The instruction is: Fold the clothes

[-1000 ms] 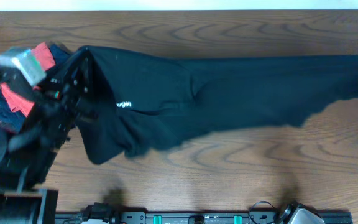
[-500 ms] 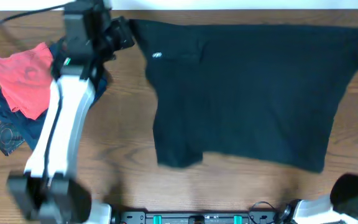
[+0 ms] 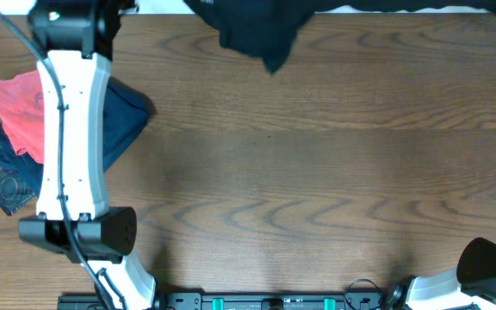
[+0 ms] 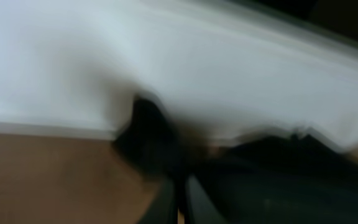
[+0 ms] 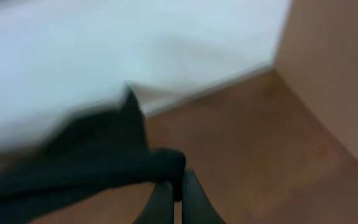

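Observation:
The robot should bring its left gripper back and down to the bare wood (image 3: pixel 207 112) beside the black T-shirt (image 3: pixel 257 30) and open there, ready to grip the T-shirt's edge, because the T-shirt is still unfolded.
The clothes (image 3: pixel 257 30), a black T-shirt, hang at the table's far edge, mostly cut off by the top of the overhead view. My left arm (image 3: pixel 67 112) stretches up the left side to that edge, and its gripper is out of the overhead view. In the blurred left wrist view my left gripper (image 4: pixel 180 202) is shut, with black fabric (image 4: pixel 278 180) bunched at its tips. In the right wrist view my right gripper (image 5: pixel 174 193) is shut on a rolled edge of the clothes (image 5: pixel 92 168), held above the wood.
A coral-red garment (image 3: pixel 24 108) lies on a navy-blue garment (image 3: pixel 119 120) at the table's left, with a dark patterned piece (image 3: pixel 3 181) below them. A white surface runs beyond the far edge. My right arm's base (image 3: pixel 489 263) shows at the bottom right.
The black shirt has gone from hanging stretched between my grippers above the table to hanging at the far edge. Both arms swung away toward the back, carrying it with them.

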You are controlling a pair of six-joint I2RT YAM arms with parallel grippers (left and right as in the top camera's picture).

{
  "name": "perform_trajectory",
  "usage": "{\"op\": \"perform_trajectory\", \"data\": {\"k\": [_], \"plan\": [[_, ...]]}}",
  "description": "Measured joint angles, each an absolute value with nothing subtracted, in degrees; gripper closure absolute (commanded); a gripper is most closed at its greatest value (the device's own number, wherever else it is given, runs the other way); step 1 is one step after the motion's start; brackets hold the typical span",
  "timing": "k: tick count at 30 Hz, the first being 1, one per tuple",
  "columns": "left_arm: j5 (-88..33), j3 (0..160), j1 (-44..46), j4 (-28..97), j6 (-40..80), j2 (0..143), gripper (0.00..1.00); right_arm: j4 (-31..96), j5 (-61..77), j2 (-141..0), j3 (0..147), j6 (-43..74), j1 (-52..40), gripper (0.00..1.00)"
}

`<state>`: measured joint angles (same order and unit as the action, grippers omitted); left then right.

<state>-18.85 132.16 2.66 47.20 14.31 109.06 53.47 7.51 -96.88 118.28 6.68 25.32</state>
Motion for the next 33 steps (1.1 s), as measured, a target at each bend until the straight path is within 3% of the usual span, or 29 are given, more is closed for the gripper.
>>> {"op": "perform_trajectory", "data": {"k": [6,11,20,28,29,30,31,33], "plan": [[-18.98,130.80,3.70,74.78,13.43,110.13,0.94,65.89,-4.25,-98.87,115.28,5.78,25.34,0.99],[-17.34,123.35,5.34,84.75,13.23,111.92,0.94,67.81,-12.12,-103.46,106.72,5.80,26.57,0.99],[-15.70,98.35,10.28,86.83,12.34,112.77,0.94,70.17,-19.00,-107.63,88.38,8.43,30.22,0.99],[-20.05,88.07,17.69,72.66,11.86,113.16,0.94,69.82,-18.59,-107.61,85.47,10.09,30.68,0.99],[-20.69,88.05,18.55,69.78,12.08,113.16,0.83,69.84,-18.46,-107.61,85.47,10.11,30.68,0.99],[-20.99,88.03,19.29,67.37,12.12,113.16,0.58,69.80,-18.31,-107.61,85.47,10.11,30.68,0.99],[-21.37,88.05,20.01,64.88,12.56,113.16,0.43,69.82,-17.96,-107.61,85.47,10.11,30.68,0.99],[-22.06,88.03,21.02,61.36,13.93,113.16,0.39,69.80,-17.54,-107.61,85.47,10.13,30.68,0.99]]}}
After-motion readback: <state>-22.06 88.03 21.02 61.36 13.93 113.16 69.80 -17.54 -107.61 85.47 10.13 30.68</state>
